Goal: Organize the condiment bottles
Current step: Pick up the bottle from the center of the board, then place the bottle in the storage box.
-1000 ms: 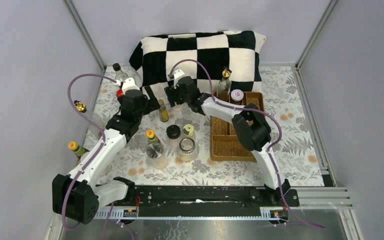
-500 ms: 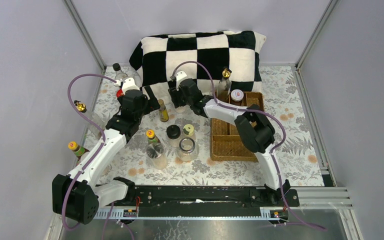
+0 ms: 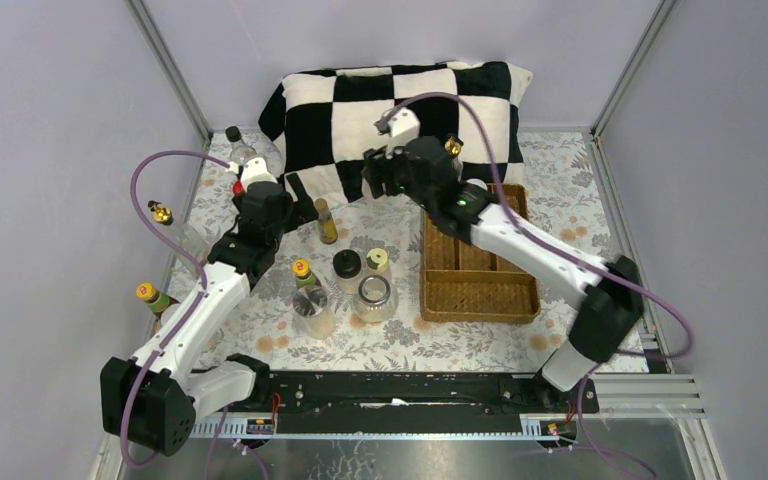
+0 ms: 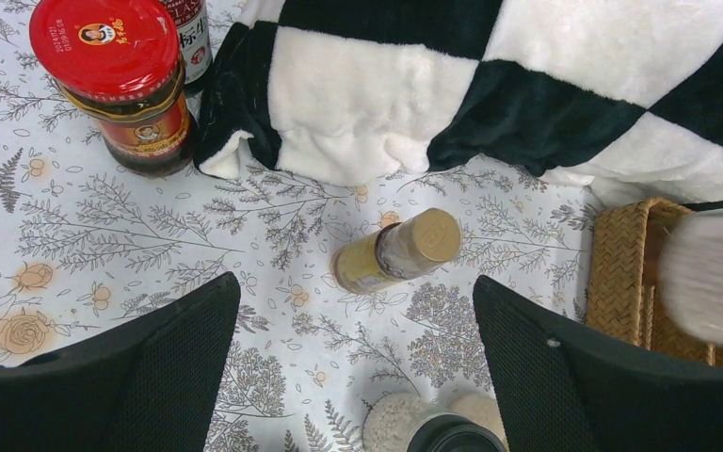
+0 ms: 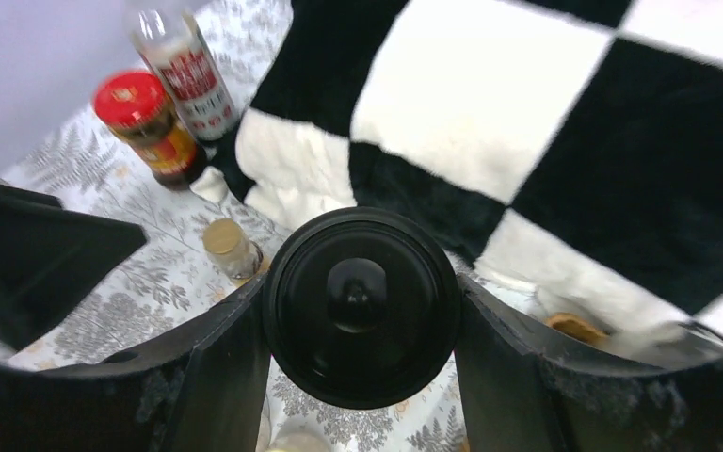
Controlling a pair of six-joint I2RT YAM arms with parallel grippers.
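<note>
Next, my right gripper moves past the white-lidded jar to the right in the top view, then down into the tray's far corner (image 3: pixel 512 202), since that corner stands empty.
My right gripper (image 3: pixel 388 186) hangs in the air in front of the pillow, left of the tray. It is shut on a jar with a round black cap (image 5: pixel 361 306), seen from above between its fingers (image 5: pixel 198 367). My left gripper (image 3: pixel 303 204) is open and empty. It hovers just left of a small gold-capped bottle (image 3: pixel 327 222), which stands ahead of the open fingers in the left wrist view (image 4: pixel 397 252). A red-capped jar (image 4: pixel 127 75) and a red-labelled bottle (image 4: pixel 188 33) stand at the back left. A tall gold-topped bottle (image 3: pixel 451 150) and a white-lidded jar (image 3: pixel 475 189) stand in the tray.
The brown wicker tray (image 3: pixel 480 285) lies right of centre. A checkered pillow (image 3: pixel 400 110) fills the back. A cluster stands mid-table: a yellow-capped bottle (image 3: pixel 303 272), a black-capped jar (image 3: pixel 347 265) and clear jars (image 3: pixel 373 296). Two bottles (image 3: pixel 149 296) stand by the left wall.
My right arm swung up and to the right, lifting the black-capped jar off the table toward the tray. Its elbow stretched out to the right. My left arm barely moved.
</note>
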